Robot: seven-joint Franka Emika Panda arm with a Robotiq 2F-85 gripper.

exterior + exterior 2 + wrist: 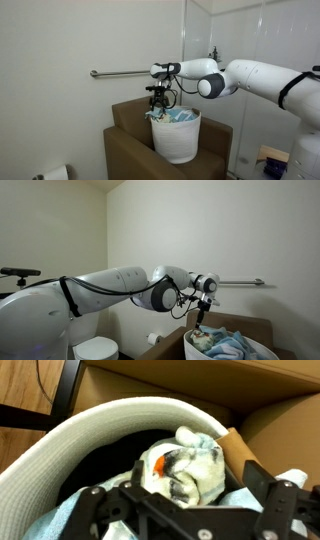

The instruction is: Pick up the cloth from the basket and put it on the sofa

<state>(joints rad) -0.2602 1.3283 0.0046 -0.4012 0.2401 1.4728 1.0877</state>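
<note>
A fold of the cream-white cloth is bunched on top, so my gripper needs to turn while lowering into the basket first to get its open fingers over it.
The white round basket stands on the seat of the dark-brown sofa and is full of cloths. In the wrist view the cream-white cloth, with pale teal patches and an orange spot, lies bunched on top inside the basket rim, beside light-blue cloths. My gripper is open, with one finger on each side of the cream cloth. It hovers at the basket's top in both exterior views. The basket and sofa back show at lower right.
A metal grab bar runs along the wall behind the sofa; it also shows in an exterior view. A toilet and a paper roll stand beside the sofa. The wall is close behind.
</note>
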